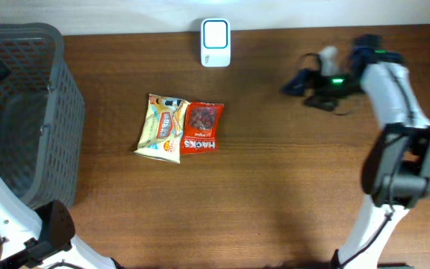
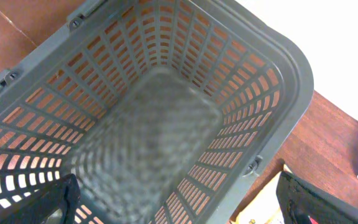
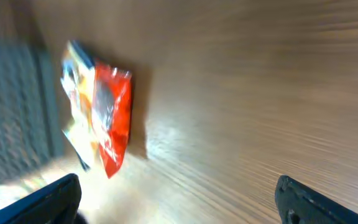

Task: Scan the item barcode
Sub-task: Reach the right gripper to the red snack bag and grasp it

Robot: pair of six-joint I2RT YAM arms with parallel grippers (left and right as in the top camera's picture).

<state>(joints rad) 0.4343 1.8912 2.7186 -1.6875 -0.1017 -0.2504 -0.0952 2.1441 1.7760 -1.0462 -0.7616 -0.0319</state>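
My right gripper should next move across to the left in the overhead view and go down onto the red packet [image 1: 201,128] [image 3: 112,115], because that packet is nearer than the yellow one.
Two snack packets lie side by side mid-table: a yellow packet [image 1: 161,128] and a red packet [image 1: 202,128] overlapping its right edge. A white barcode scanner [image 1: 216,42] with a blue-rimmed face stands at the table's back edge. My right gripper [image 1: 298,73] hovers at the back right, well right of the packets, open and empty. Its wrist view is blurred and shows the red packet [image 3: 109,122] and the yellow packet [image 3: 76,93] far ahead of the open gripper [image 3: 179,205]. My left gripper [image 2: 185,211] is open over the basket, holding nothing.
A large grey slatted basket [image 1: 58,112] fills the left side of the table, and its inside [image 2: 142,137] holds nothing. The yellow packet's corner [image 2: 263,208] shows beside the basket rim. Bare brown wood lies between the packets and the right arm [image 1: 398,97].
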